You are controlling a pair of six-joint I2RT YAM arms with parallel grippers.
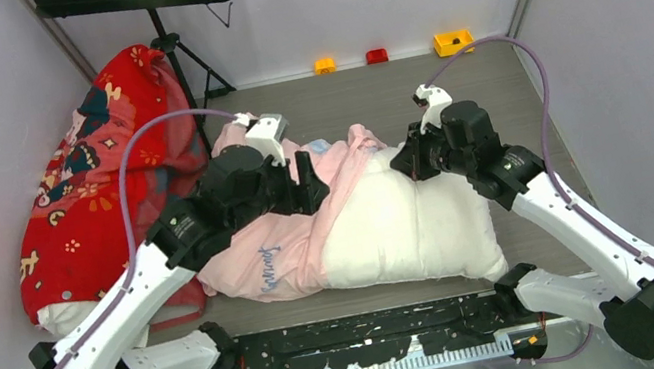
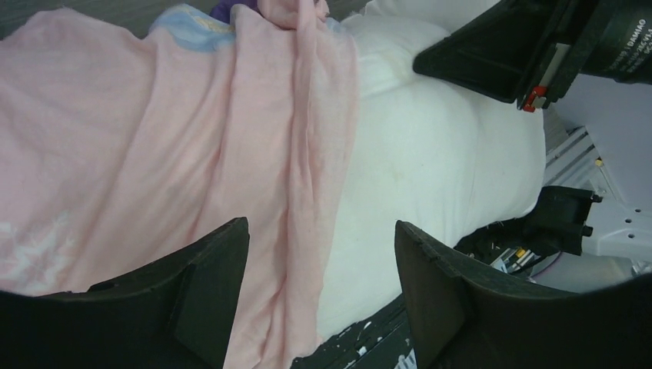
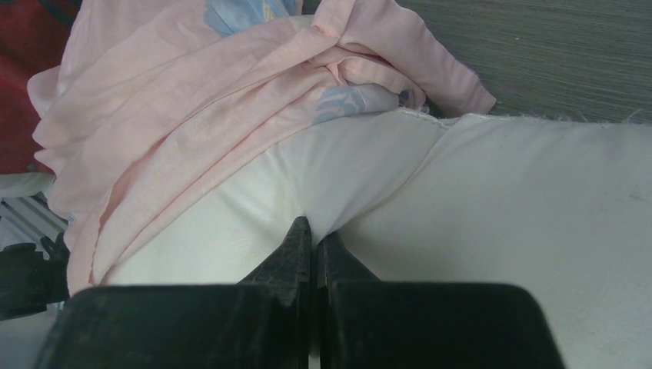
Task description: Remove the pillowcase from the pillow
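Observation:
The pillow's bare end (image 1: 472,218) (image 3: 553,223) is to the right of my right gripper in the top view, so next I will pull what I am pinching toward it, away from the pillowcase that covers the pillow, and let go.
The plump white pillow (image 1: 406,221) lies across the table's middle, its right half bare. The pale pink pillowcase (image 1: 260,257) with blue lettering covers its left half, bunched toward the back. My left gripper (image 1: 310,182) is open above the pillowcase's edge; in the left wrist view (image 2: 321,238) its jaws stand wide apart over the pink fabric (image 2: 154,138) and the pillow (image 2: 438,154), holding nothing. My right gripper (image 1: 403,163) is shut on a pinch of the pillow's white cover (image 3: 461,200) near its back edge; its fingertips (image 3: 314,232) meet there, with the bunched pillowcase (image 3: 192,100) just left.
A second pillow in a red cartoon-patterned case (image 1: 100,184) leans against the left wall. A black tripod stand (image 1: 179,58) is at the back. Small yellow, red and orange blocks (image 1: 452,42) sit along the back wall. A black rail (image 1: 360,336) runs along the near edge.

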